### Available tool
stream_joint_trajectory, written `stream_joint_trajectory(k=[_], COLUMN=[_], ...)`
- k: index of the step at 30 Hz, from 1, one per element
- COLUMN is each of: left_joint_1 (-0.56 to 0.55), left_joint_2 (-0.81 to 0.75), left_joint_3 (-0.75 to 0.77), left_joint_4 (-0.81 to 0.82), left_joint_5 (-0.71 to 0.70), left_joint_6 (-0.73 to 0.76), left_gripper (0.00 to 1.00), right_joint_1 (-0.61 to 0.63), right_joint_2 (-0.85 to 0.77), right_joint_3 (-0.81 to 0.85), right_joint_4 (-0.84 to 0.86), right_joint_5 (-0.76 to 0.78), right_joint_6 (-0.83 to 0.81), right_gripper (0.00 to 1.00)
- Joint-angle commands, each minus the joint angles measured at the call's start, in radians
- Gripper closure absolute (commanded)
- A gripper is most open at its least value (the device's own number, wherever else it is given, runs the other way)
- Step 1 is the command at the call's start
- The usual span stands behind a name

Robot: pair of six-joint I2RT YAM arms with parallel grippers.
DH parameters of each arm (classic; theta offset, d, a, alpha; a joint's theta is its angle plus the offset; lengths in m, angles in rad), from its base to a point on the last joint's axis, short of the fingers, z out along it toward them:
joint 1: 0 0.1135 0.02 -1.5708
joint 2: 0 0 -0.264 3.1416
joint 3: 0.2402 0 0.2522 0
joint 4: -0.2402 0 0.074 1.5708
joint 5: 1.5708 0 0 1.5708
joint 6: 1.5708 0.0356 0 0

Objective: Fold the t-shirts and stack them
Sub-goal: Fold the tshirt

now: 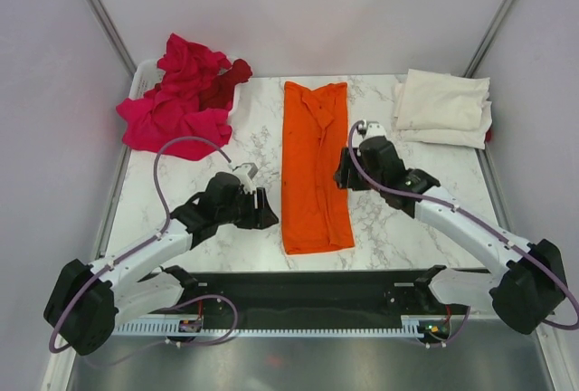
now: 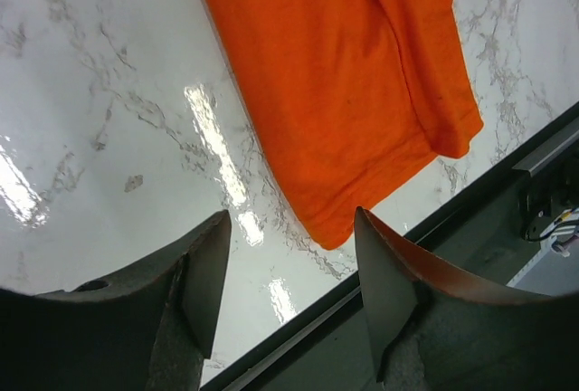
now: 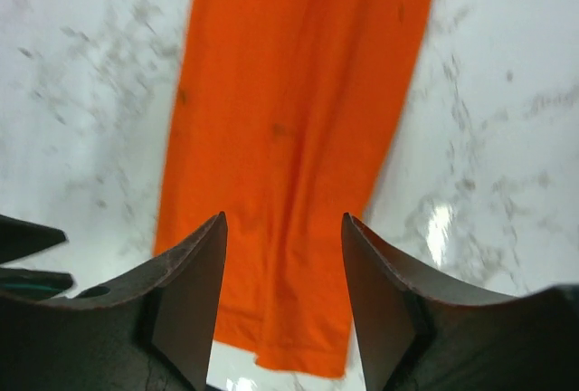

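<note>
The orange t-shirt's near corner opposite my left gripper is below and back from my right gripper, so my right gripper needs to move back and down there next.
An orange t-shirt (image 1: 315, 174) (image 2: 344, 74) (image 3: 289, 119) lies flat in the middle of the marble table, folded lengthwise into a long narrow strip. A cream-white t-shirt (image 1: 443, 106) lies folded at the back right. Crumpled magenta-pink t-shirts (image 1: 176, 106) are heaped at the back left, with a dark red one (image 1: 226, 83) among them. My left gripper (image 1: 270, 213) (image 2: 291, 228) hovers open just left of the strip's near end, nothing between its fingers. My right gripper (image 1: 343, 174) (image 3: 285, 228) stands open at the strip's right edge, above the cloth, holding nothing.
The pink heap spills out of a white basket (image 1: 143, 74) at the back left corner. A dark rail (image 1: 308, 287) (image 2: 470, 219) runs along the table's near edge, close to the orange strip's lower hem. Grey walls close in the table on the left, right and back.
</note>
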Motion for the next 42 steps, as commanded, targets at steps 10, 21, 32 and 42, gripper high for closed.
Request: stream_joint_trajectory(k=[10,21,32,42], left_joint_1=[-0.087,-0.137,-0.228,-0.261], left_joint_2=[0.034,0.129,0.14,0.221], left_joint_3=[-0.187,-0.205,-0.224,-0.214], left_joint_4=[0.269,0.313,0.313,0.339], left_joint_5=[0.016,0.016,0.003,-0.073], left_joint_6=[-0.205,-0.242,-0.299,-0.32], left_gripper=[0.17,0.29,0.31,0.42], right_joint_1=[0.008,0.01,0.01,0.008], right_joint_2=[-0.161,-0.198,-0.317,-0.282], right_joint_3=[-0.483,-0.644,-0.771,-0.82], right_joint_4=[0.102,0.19,0.213,0.307], right_joint_5=[-0.206,-0.254,-0.289,-0.328], right_joint_6=[0.302,0.411,0.482,0.49], right_gripper=[0.23,0.33,0.51,0.77])
